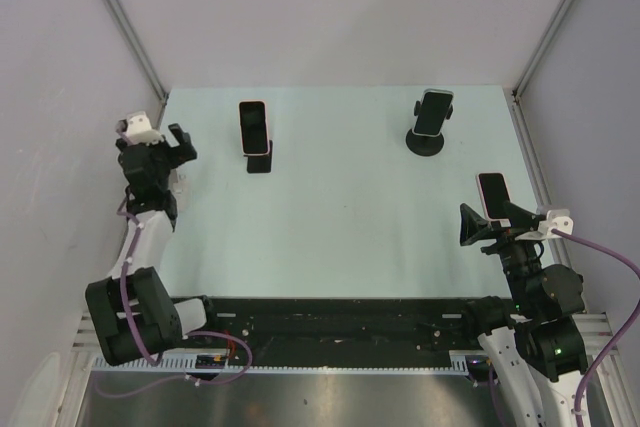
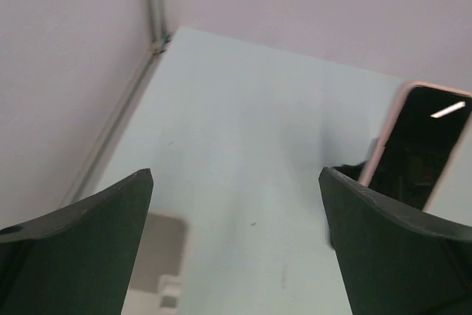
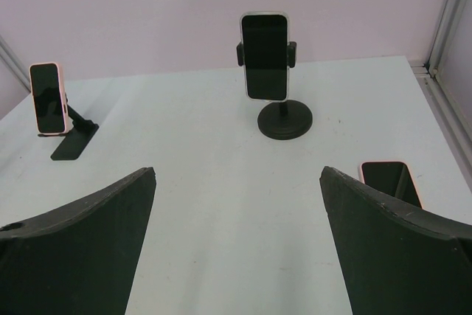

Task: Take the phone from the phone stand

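My left gripper moves to its right in the top view and outward next, around the pink-edged phone's top end, on that side, clear of the folding stand.
A pink-edged phone (image 1: 254,126) leans on a flat black folding stand (image 1: 261,160) at the back left; it also shows in the left wrist view (image 2: 419,145) and the right wrist view (image 3: 47,98). A second phone (image 1: 434,111) is clamped upright in a round-based black stand (image 1: 427,142), seen in the right wrist view (image 3: 265,55). A third phone (image 1: 493,194) lies flat on the table at the right, seen in the right wrist view (image 3: 392,181). My left gripper (image 1: 160,147) is open and empty at the left edge. My right gripper (image 1: 490,224) is open and empty beside the flat phone.
Grey walls with metal corner rails (image 1: 125,25) enclose the pale table (image 1: 340,217) on three sides. A black rail (image 1: 340,317) runs along the near edge between the arm bases. A grey and white object (image 2: 158,256) lies under the left gripper.
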You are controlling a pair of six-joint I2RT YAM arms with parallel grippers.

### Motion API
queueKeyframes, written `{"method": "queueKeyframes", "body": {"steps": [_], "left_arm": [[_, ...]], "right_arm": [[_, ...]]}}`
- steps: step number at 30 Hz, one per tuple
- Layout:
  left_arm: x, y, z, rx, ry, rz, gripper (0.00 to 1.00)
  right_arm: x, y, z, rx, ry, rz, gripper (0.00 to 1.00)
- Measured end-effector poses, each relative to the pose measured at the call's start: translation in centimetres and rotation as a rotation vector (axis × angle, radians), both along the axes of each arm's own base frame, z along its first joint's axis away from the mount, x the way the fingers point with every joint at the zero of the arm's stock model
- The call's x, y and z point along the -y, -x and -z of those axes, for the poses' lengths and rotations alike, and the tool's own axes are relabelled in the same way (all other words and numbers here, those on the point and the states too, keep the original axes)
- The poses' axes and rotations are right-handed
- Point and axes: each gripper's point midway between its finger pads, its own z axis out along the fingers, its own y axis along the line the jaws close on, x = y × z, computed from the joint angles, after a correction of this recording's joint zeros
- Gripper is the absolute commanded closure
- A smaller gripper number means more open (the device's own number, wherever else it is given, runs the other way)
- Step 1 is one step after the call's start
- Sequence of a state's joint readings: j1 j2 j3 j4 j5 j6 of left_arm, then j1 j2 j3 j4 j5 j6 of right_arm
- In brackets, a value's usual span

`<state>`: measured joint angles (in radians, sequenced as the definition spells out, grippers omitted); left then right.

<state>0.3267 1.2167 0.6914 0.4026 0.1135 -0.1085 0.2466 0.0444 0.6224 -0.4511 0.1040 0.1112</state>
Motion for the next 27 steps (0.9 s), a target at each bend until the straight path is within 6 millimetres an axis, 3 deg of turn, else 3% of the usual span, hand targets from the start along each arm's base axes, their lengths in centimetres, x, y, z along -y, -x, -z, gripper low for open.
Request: {"method": "queueKeyframes", "body": {"steps": [5,13,16,23,27], "left_arm": [[7.2,-1.2,-2.4,0.055,-0.003,0.136,0.0],[13.4,-3.8,-4.4,0.077,-0.033,0.193,0.0],[15.1,-5.6,-3.7,0.049,-0.043,0.208,0.0],[17.8,-9.4,0.1,-0.072,-0.074,0.227,0.0],[18.9,-11.9,0.8,-0.114,-0.085,0.231,0.0]], "right_arm": [[0.0,0.0,0.0,0.0,0.0,0.0,0.0],[0.0,0.0,0.0,0.0,0.0,0.0,0.0],[0.0,0.0,0.1,-0.001,0.0,0.0,0.0],[0.0,-0.1,0.1,-0.003,0.001,0.0,0.0],[0.0,-0.1,0.1,-0.005,0.001,0.0,0.0]]}}
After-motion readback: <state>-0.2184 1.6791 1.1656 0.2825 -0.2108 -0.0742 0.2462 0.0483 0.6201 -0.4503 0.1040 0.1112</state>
